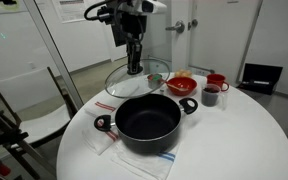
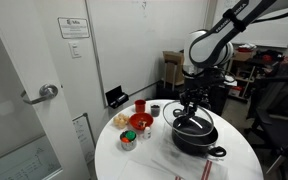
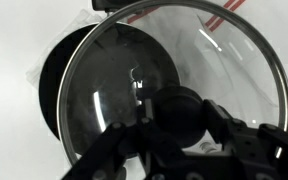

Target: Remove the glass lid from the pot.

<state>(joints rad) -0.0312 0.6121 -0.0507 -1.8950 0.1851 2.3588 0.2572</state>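
Note:
My gripper is holding the lid above the pot, and the empty striped cloth lies beside the pot, so it should move sideways off the pot, lower the lid onto the cloth and let go of the lid's knob.
My gripper is shut on the black knob of the glass lid and holds it tilted in the air, above and behind the pot. The pot is wide and black with two loop handles; it stands open on the round white table. In an exterior view the gripper holds the lid just above the pot. In the wrist view the knob sits between the fingers, the lid fills the frame, and part of the pot shows behind it at the left.
A red bowl and a red mug stand behind the pot to its right; they also show in an exterior view. White cloths with red stripes lie under and beside the pot. A white chair stands by the table.

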